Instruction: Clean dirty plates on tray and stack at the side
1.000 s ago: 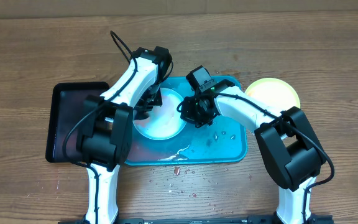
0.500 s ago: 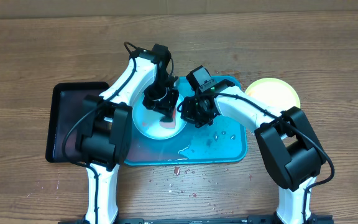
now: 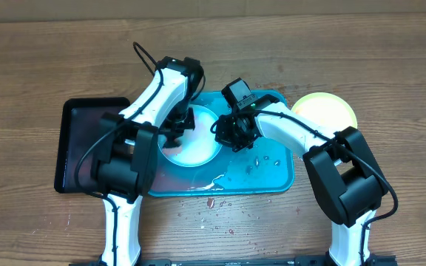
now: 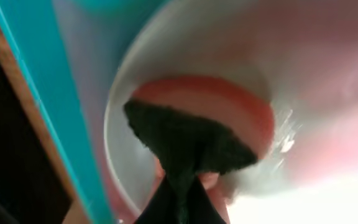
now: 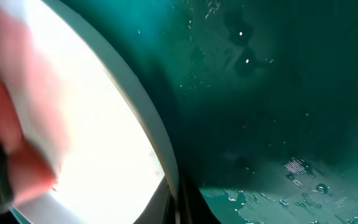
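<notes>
The tray's wet bottom lies to my right gripper's right in the overhead view, so it will lift, tilt, lower and release the plate there.
A white plate with a pale rim [image 3: 198, 151] lies on the left half of the teal tray [image 3: 266, 168]. My left gripper [image 3: 177, 131] is over the plate's left part, shut on a sponge [image 4: 191, 137] with a red body and a dark scrub face pressed on the plate [image 4: 185, 50]. My right gripper [image 3: 225, 135] is shut on the plate's right rim; the right wrist view shows its fingers [image 5: 176, 199] pinching the rim [image 5: 160, 149] over the wet tray floor [image 5: 278, 93]. A yellow-green plate [image 3: 324, 111] sits on the table right of the tray. No third plate is in view.
A black tray [image 3: 80, 144] lies left of the teal tray, with a strip of table between them. Water drops and red crumbs [image 3: 213, 203] dot the table in front of the tray. Both arms cross over the tray's back half.
My left gripper swept the sponge right to the plate's middle, then back to its left part. The right gripper kept hold of the rim and did not move.
</notes>
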